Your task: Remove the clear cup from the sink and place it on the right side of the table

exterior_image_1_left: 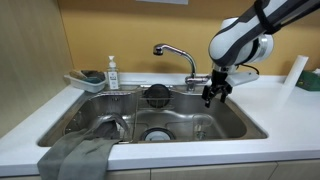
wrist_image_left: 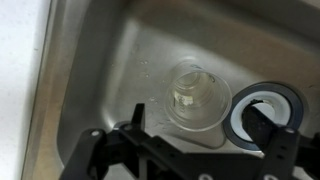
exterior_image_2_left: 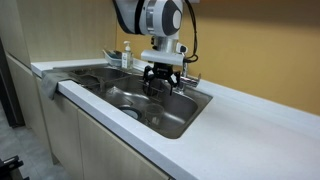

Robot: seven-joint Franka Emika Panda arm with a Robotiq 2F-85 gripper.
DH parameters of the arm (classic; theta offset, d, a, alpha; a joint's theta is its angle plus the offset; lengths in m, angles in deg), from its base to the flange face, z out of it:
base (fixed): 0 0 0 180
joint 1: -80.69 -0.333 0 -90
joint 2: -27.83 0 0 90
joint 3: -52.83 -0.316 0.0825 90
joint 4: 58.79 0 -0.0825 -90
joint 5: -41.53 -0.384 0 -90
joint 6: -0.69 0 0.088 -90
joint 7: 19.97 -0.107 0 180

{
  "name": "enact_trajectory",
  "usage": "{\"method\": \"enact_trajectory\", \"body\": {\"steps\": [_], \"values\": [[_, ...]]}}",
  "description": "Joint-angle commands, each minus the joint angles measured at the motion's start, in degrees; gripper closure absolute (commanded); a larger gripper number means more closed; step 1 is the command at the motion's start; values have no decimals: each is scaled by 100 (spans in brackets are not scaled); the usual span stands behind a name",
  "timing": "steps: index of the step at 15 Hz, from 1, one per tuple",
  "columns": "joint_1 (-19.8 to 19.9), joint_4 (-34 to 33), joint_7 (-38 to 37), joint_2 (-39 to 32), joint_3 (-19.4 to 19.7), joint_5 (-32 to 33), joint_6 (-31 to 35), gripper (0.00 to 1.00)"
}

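Observation:
The gripper moves down into the sink [exterior_image_1_left: 100, 112] next, straddling the cup's rim opposite the drain, because the upright cup's opening leaves room for one finger.
The clear cup [wrist_image_left: 193, 95] stands upright on the floor of the steel sink [wrist_image_left: 90, 90], beside the round drain [wrist_image_left: 262, 110]; I look straight down into it in the wrist view. It is faint but visible in the exterior views. My gripper [wrist_image_left: 200, 125] is open and empty, hovering above the cup, with one finger on each side of it in the picture. In both exterior views the gripper [exterior_image_1_left: 216, 95] [exterior_image_2_left: 163, 78] hangs over the faucet end of the sink [exterior_image_1_left: 100, 112] [exterior_image_2_left: 105, 88]. The white table [exterior_image_1_left: 275, 112] [exterior_image_2_left: 250, 130] surrounds the basin.
A chrome faucet [exterior_image_1_left: 178, 52] stands close behind the gripper. A black round strainer [exterior_image_1_left: 158, 95] leans in the basin. A pump bottle [exterior_image_1_left: 112, 72] and sponge tray [exterior_image_1_left: 88, 80] sit at the back. A grey cloth [exterior_image_1_left: 75, 155] hangs over the front edge. A tall white cylinder [exterior_image_1_left: 293, 72] stands on the counter.

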Motion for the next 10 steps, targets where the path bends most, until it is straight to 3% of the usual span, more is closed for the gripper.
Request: {"method": "enact_trajectory", "body": {"steps": [1,10], "values": [[19,-147,21,-382,95,120,295,0],[-23,-419,-9,-1110,198,255,644,0]]}}
